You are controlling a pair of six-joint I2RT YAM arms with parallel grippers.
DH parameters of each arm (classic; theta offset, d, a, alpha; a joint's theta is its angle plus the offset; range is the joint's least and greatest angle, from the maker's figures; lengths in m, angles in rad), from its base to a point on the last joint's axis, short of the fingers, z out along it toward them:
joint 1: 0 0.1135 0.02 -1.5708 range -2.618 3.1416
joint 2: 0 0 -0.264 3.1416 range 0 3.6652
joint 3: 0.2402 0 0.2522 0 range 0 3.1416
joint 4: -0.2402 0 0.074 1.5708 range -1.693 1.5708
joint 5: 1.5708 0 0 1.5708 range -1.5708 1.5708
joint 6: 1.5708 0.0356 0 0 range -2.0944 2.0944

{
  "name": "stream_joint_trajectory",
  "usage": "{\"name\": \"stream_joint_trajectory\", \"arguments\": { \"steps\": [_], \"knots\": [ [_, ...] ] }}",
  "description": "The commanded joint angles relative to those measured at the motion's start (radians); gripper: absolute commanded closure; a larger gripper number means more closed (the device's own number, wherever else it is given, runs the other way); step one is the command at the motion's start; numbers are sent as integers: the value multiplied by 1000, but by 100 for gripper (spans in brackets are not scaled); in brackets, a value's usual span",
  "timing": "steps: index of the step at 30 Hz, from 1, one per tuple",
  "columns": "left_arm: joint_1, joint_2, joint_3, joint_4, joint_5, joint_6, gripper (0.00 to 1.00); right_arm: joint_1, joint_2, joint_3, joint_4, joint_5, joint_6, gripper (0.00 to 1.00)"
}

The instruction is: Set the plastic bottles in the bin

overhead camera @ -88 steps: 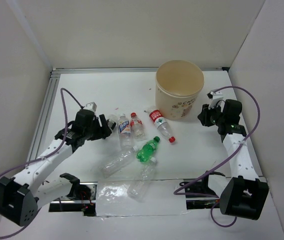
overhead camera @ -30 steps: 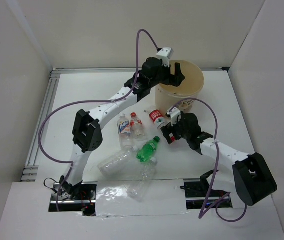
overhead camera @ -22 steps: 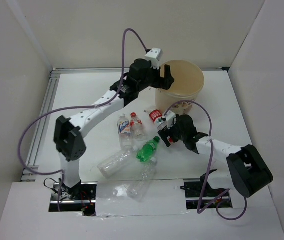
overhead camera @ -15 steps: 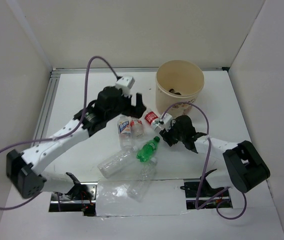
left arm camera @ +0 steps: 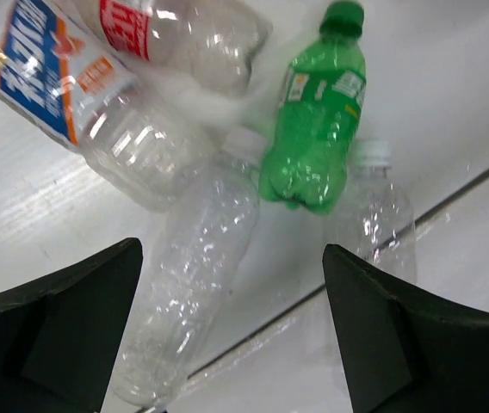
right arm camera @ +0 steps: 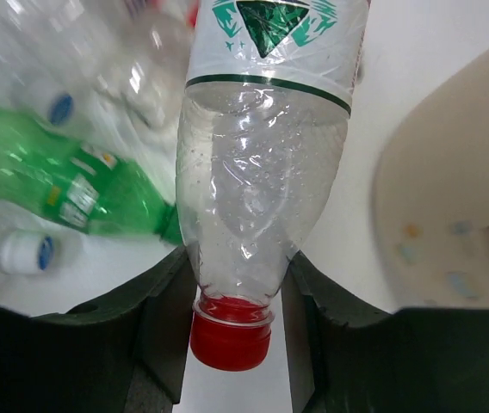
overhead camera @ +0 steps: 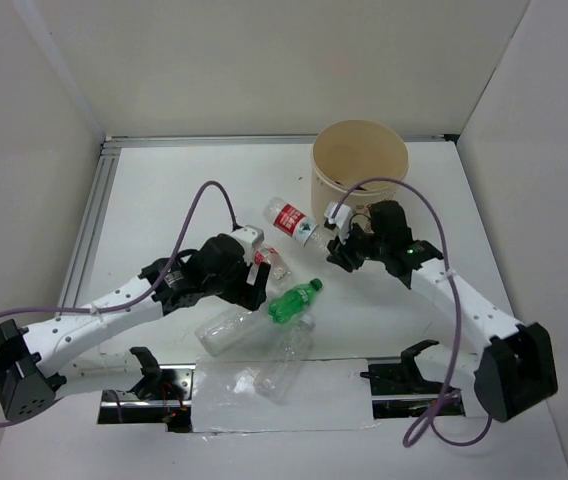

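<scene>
My left gripper needs to move down and back onto the clear bottle's body [overhead camera: 226,331] [left arm camera: 186,280] next, because that bottle is below the gripper's open fingers and closer to my base.
The tan bin [overhead camera: 359,172] stands at the back right and shows in the right wrist view [right arm camera: 451,215]. My right gripper [overhead camera: 336,243] [right arm camera: 232,292] is shut on the neck of a clear, red-capped bottle [right arm camera: 262,172] with a red-white label [overhead camera: 290,218], held above the table just left of the bin. My left gripper [overhead camera: 252,278] [left arm camera: 230,254] is open and empty over the bottle cluster. Below it lie a clear bottle [left arm camera: 193,284], a green bottle [left arm camera: 313,129] [overhead camera: 294,300], a white-capped clear bottle [left arm camera: 378,215], a blue-labelled bottle [left arm camera: 55,86] and a red-labelled bottle [left arm camera: 176,26].
A crumpled clear plastic sheet [overhead camera: 226,392] lies at the near table edge. An aluminium rail [overhead camera: 89,235] runs along the left side. White walls close in the table on three sides.
My left arm has swung back from the bin and come down over the bottle cluster. My right gripper has taken hold of the red-labelled bottle and lifted it toward the bin.
</scene>
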Motion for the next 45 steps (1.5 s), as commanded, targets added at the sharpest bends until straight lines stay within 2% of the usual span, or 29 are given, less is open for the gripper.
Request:
{"name": "stream_joint_trajectory", "arguments": {
  "steps": [1,6,9,12,16,21,24,28,29,32,33,34,36,37,39,43,45],
  "knots": [
    [-44,8,25,-102,-14,-29,1,-15,-120,143,-144,-145,-36,92],
    [-63,72,7,-163,-57,-66,0,-24,-165,312,-176,-202,13,92],
    [-63,111,-7,-163,-76,-105,0,-24,-174,389,-110,-142,76,92],
    [-63,150,-35,-163,-85,-125,0,-65,-127,445,-43,-50,73,92],
    [-72,192,-58,-145,-85,-135,0,-284,-49,489,26,-129,61,92],
    [-81,201,-93,-114,-76,-145,0,-439,103,552,57,-252,50,92],
    [-90,223,-115,-91,-67,-156,0,-476,198,608,10,-318,7,87],
    [-99,263,-124,-73,-66,-156,1,-476,284,674,-21,-347,-2,70],
    [-99,272,-124,-64,-66,-156,5,-476,297,674,-30,-358,-2,54],
    [-112,293,-133,-51,-66,-156,12,-476,318,684,-30,-358,7,37],
    [-112,293,-142,-42,-66,-165,20,-476,318,684,-30,-367,7,24],
    [-112,293,-142,-42,-66,-165,25,-476,318,684,-30,-367,7,19],
    [-121,293,-151,-42,-66,-174,35,-476,305,684,-21,-367,16,13],
    [-121,293,-151,-42,-66,-175,44,-476,291,684,-11,-367,30,8],
    [-133,280,-136,-66,-57,-175,52,-487,275,694,0,-378,50,2],
    [-155,201,-76,-142,-57,-175,86,-521,211,714,26,-403,128,1],
    [-165,121,-8,-166,-48,-150,89,-532,174,714,26,-403,162,1]
  ]
}}
